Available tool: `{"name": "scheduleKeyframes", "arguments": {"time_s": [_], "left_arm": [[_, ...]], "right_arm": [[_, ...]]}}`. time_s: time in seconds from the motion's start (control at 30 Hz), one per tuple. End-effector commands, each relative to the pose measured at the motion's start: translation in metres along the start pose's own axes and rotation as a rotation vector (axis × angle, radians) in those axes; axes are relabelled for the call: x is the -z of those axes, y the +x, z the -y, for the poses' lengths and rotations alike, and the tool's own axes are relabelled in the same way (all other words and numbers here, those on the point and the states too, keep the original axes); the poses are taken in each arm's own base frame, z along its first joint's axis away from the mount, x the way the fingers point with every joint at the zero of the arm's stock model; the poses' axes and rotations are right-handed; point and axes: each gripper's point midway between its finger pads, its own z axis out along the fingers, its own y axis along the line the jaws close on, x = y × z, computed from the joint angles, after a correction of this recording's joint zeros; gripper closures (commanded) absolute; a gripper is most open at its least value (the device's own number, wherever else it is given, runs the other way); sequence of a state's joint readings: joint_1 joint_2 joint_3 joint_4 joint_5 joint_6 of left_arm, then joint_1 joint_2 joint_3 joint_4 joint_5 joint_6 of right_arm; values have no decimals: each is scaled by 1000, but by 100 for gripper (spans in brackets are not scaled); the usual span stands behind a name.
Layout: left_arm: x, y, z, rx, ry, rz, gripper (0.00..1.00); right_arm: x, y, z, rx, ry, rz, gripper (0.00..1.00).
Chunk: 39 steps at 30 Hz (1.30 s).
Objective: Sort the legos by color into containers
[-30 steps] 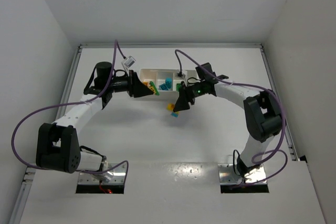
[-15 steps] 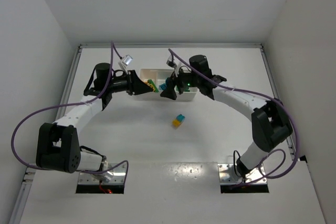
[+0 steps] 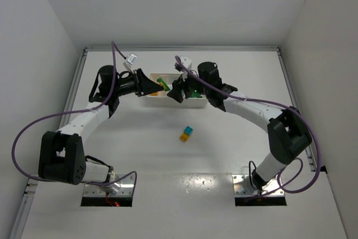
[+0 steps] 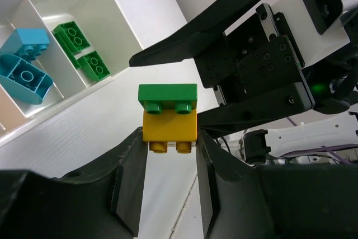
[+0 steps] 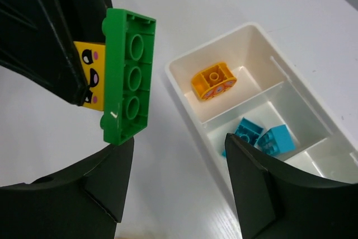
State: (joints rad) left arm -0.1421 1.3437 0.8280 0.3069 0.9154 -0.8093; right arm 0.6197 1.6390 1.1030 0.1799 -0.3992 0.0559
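I next need to turn the fingers of my left gripper down over the container holding the orange lego (image 3: 156,78) and let go of the yellow lego. The container is below, and its color is the closest one.
My left gripper (image 4: 170,138) is shut on a yellow lego (image 4: 169,130) that has a green lego (image 4: 168,98) stuck on top of it. It holds the pair in the air in front of the white tray (image 3: 162,102). My right gripper (image 5: 179,177) is open and faces the left one; the green lego (image 5: 127,74) sits just past its left fingertip. In the tray's containers (image 5: 186,96) lie an orange lego (image 5: 212,80), two cyan legos (image 5: 263,138) and two green legos (image 4: 84,51). On the table a cyan lego on a yellow one (image 3: 185,134) stands apart from both grippers.
Both arms meet over the tray at the back middle of the table; the left gripper (image 3: 157,85) and right gripper (image 3: 175,90) hide part of it. Purple cables loop off both arms. The white walls of the enclosure close in the table at the back and sides.
The right gripper has left the cyan-and-yellow pair on the table and swung up and left to the bricks in the left gripper. The left gripper has lifted slightly.
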Motion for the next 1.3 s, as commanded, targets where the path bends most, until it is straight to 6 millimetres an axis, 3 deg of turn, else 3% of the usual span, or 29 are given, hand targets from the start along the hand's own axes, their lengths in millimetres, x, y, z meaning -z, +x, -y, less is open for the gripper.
{"name": "scheduleKeyframes", "arguments": {"time_s": [0.0, 0.17, 0.43, 0.7, 1.03, 1.27], "left_arm": [[3, -11, 9, -29, 23, 38, 100], [3, -9, 2, -35, -12, 31, 100], [2, -9, -5, -49, -52, 35, 100], [-3, -2, -11, -49, -78, 3, 100], [-10, -3, -10, -74, -77, -11, 100], [-11, -2, -6, -84, -71, -18, 100]], "right_arm": [[-3, -22, 3, 43, 39, 76, 34], [-3, -36, 2, 59, 29, 113, 38], [-4, -41, -16, 103, -35, 124, 42], [-6, -43, -16, 150, -6, 129, 46], [-11, -43, -11, 224, 57, 122, 64], [-11, -40, -2, 299, 113, 109, 97]]}}
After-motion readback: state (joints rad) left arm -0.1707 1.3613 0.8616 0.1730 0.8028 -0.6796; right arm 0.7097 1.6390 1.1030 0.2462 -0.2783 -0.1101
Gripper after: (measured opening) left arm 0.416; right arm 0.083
